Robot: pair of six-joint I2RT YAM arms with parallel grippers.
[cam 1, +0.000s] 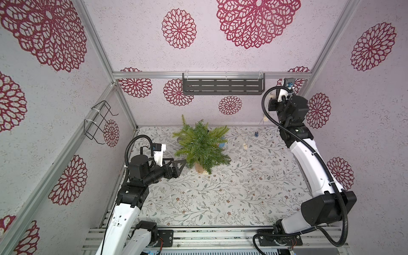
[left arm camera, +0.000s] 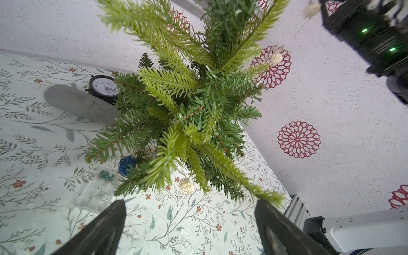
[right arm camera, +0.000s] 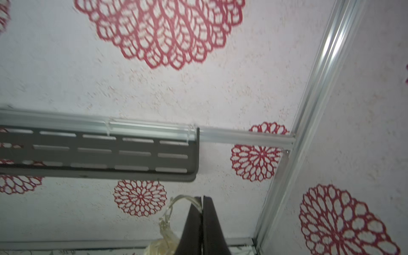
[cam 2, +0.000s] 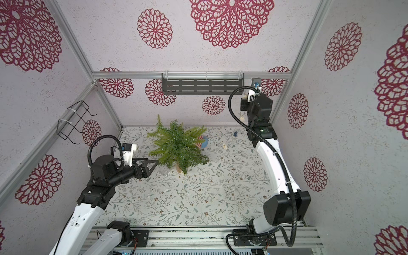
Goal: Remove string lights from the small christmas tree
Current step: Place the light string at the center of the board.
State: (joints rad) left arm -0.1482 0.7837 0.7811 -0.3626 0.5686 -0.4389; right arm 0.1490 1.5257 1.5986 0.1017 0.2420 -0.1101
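My right gripper will next lower, tilt its fingers downward and release the wire on the bare tabletop below, clear of the tree [cam 1: 202,145].
The small christmas tree [cam 1: 202,145] [cam 2: 177,145] stands upright at the back middle of the table, on a tan trunk base [cam 1: 199,168]. My left gripper [cam 1: 181,163] [left arm camera: 189,205] is open beside the tree's lower branches, nothing between its fingers. The string lights run as a thin clear wire: a blue ball [left arm camera: 127,164], a cream ball [left arm camera: 186,185] and the clear box [left arm camera: 97,192] lie under the tree. More balls [cam 1: 256,134] hang up toward the back right corner. There my right gripper [right arm camera: 202,197] is raised high and shut on the wire [right arm camera: 183,198].
Behind the tree are a small black clock [left arm camera: 104,87] and a grey oblong object [left arm camera: 81,103]. A slotted grey shelf [cam 1: 223,86] hangs on the back wall, and a wire basket [cam 1: 99,119] on the left wall. A striped red and blue item [cam 2: 201,141] shows behind the branches.
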